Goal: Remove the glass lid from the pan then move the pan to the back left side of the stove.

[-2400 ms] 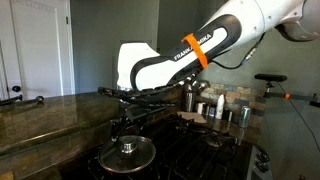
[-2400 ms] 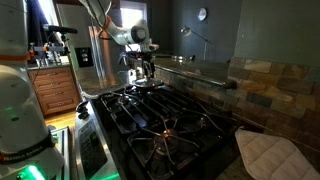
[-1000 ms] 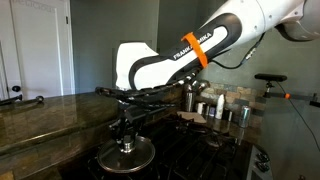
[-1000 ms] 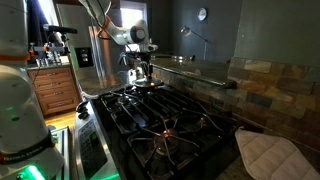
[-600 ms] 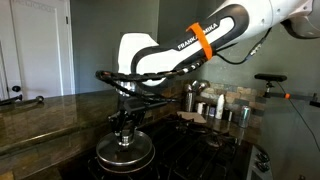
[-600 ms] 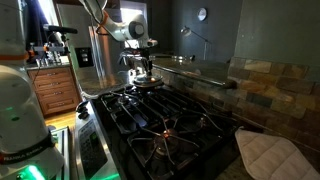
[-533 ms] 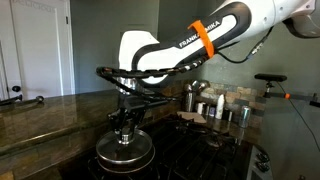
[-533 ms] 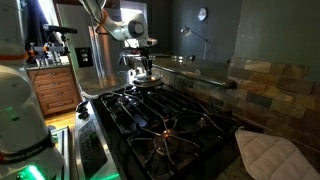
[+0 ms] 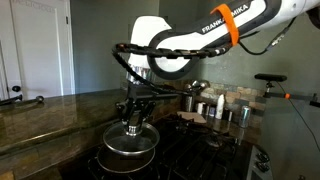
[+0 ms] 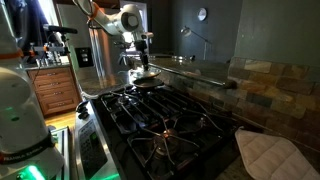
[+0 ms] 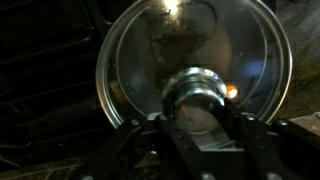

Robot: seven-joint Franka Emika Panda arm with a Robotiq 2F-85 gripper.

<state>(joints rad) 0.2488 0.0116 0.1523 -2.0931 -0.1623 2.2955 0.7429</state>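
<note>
The burner grate beside the pan is bare, so next I will carry the glass lid (image 9: pixel 131 142) sideways off the pan and lower my gripper to release it on that grate.
My gripper (image 9: pixel 133 122) is shut on the small metal knob (image 11: pixel 197 88) of the glass lid (image 9: pixel 131 142), which hangs slightly tilted just above the pan (image 9: pixel 122 163) on the stove (image 9: pixel 205 142). In the wrist view the glass lid (image 11: pixel 190 50) fills the frame, with my gripper (image 11: pixel 200 112) clamped around its knob and dark fingers (image 11: pixel 243 128) on either side. In an exterior view the gripper (image 10: pixel 143 67) holds the lid (image 10: pixel 146 76) over the pan (image 10: pixel 150 86) at the far end of the stove (image 10: pixel 170 122). The lid leaves much of the pan in view.
Tall steel canisters (image 9: pixel 190 97) and small jars (image 9: pixel 219 106) stand behind the burners. A brown stone countertop (image 9: pixel 45 115) runs beside the cooktop. A quilted pad (image 10: pixel 266 156) lies at the stove's near corner, under a stone backsplash (image 10: pixel 272 85). Wooden cabinets (image 10: pixel 55 90) stand beyond.
The arm gripped the lid's knob. Over the last half second it has risen, lifting the lid off the pan and a little sideways.
</note>
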